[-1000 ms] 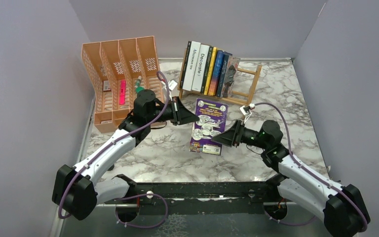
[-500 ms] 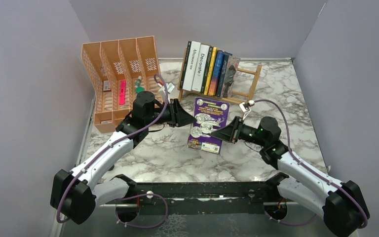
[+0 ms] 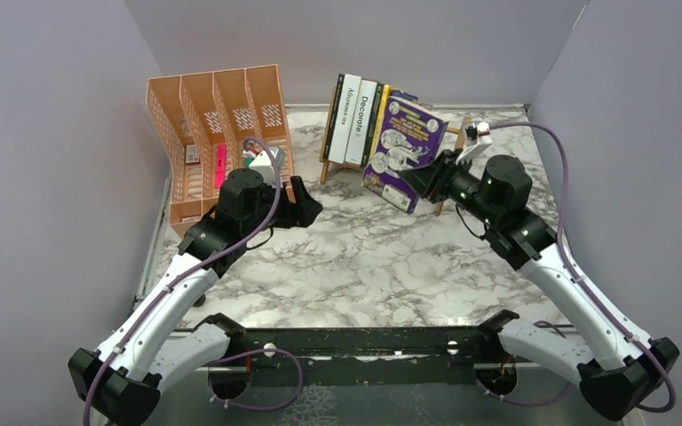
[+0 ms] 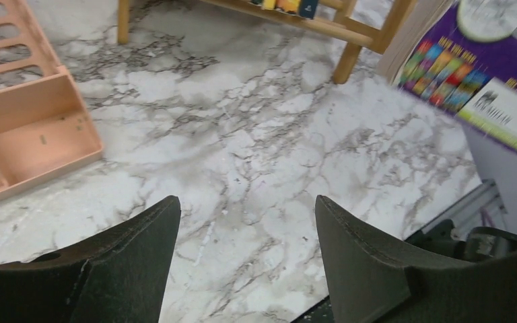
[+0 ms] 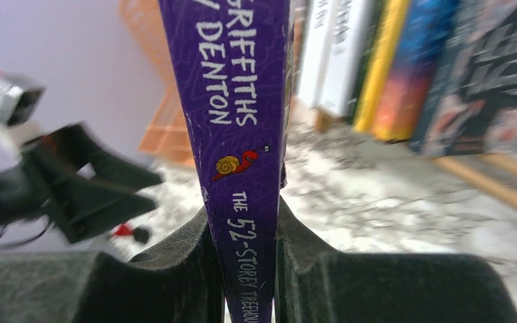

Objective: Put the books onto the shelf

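I will turn my right gripper and move it outward to release the purple book in the shelf's empty end [image 3: 450,132] [image 5: 501,180], since the bare wooden rungs there leave room.
My right gripper [image 3: 424,180] is shut on a purple book [image 3: 404,140] and holds it tilted in the air in front of the right part of the shelf [image 3: 458,135]. In the right wrist view the book's spine [image 5: 242,101] is pinched between the pads [image 5: 195,256]. On the wooden shelf a black book [image 3: 336,115] and a white "Decorate" book [image 3: 364,111] stand upright, and the yellow [image 5: 380,67] and blue-orange [image 5: 417,74] books stand beside them. My left gripper [image 3: 306,209] is open and empty over the marble table [image 4: 242,202], left of the shelf.
An orange perforated file organiser [image 3: 218,133] stands at the back left, close behind my left arm, with a pink item [image 3: 220,166] in it. Grey walls close in the table at the left, back and right. A black rail [image 3: 355,342] runs along the near edge.
My right gripper shut on the purple book, took it from my left gripper in the air and carried it back to the shelf. My left gripper opened, let go of the book and drew back left.
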Controlling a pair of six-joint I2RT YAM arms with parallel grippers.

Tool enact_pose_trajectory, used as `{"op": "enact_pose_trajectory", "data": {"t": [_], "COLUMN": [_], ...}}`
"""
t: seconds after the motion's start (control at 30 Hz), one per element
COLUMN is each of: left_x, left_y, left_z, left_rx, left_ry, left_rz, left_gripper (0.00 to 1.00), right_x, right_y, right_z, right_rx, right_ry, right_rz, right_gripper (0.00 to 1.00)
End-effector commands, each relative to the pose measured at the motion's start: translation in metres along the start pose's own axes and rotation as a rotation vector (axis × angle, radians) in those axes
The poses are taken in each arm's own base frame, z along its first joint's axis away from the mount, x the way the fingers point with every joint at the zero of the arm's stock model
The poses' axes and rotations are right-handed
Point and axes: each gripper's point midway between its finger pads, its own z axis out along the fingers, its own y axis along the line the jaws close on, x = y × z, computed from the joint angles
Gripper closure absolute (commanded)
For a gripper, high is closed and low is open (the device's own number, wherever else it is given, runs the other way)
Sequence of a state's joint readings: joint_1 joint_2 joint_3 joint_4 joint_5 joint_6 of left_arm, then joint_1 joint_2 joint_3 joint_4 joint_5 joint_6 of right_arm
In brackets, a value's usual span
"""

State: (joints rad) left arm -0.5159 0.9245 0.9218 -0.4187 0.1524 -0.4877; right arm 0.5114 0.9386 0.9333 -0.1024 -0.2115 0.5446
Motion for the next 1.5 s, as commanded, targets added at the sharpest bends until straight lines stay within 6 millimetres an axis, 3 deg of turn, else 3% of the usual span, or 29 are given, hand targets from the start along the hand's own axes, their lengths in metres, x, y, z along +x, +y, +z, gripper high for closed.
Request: {"op": "enact_pose_trajectory", "data": {"t": [0.0, 0.2, 0.4, 0.53, 0.77, 1.03, 1.17, 1.47], "left_x": [0.004, 0.018, 0.037, 0.04, 0.036, 0.037, 0.037, 0.036], "left_y": [0.031, 0.043, 0.044, 0.045, 0.047, 0.048, 0.049, 0.05], "left_z": [-0.008, -0.007, -0.002, -0.004, -0.009, -0.01, -0.011, -0.012], "left_rx": [-0.145, -0.171, -0.142, -0.14, -0.156, -0.159, -0.162, -0.171], "left_ry": [-0.005, 0.017, 0.069, 0.068, 0.039, 0.041, 0.036, 0.03], "left_rz": [0.077, 0.093, 0.078, 0.076, 0.087, 0.091, 0.091, 0.095], "left_gripper": [0.26, 0.25, 0.25, 0.25, 0.25, 0.25, 0.25, 0.25], "right_x": [-0.034, -0.074, -0.095, -0.097, -0.084, -0.034, -0.018, 0.001], "right_y": [-0.06, -0.098, -0.112, -0.131, -0.167, -0.203, -0.212, -0.219], "right_z": [0.0, 0.004, 0.033, 0.047, 0.057, 0.087, 0.109, 0.138], "right_rx": [0.37, 0.659, 0.788, 0.905, 1.094, 1.158, 1.077, 0.953], "right_ry": [-0.05, -0.121, -0.099, -0.07, -0.066, 0.036, 0.045, 0.084], "right_rz": [-0.155, -0.201, -0.23, -0.272, -0.302, -0.282, -0.284, -0.232], "right_gripper": [0.99, 1.0, 0.99, 0.99, 0.99, 0.99, 0.99, 0.99]}}
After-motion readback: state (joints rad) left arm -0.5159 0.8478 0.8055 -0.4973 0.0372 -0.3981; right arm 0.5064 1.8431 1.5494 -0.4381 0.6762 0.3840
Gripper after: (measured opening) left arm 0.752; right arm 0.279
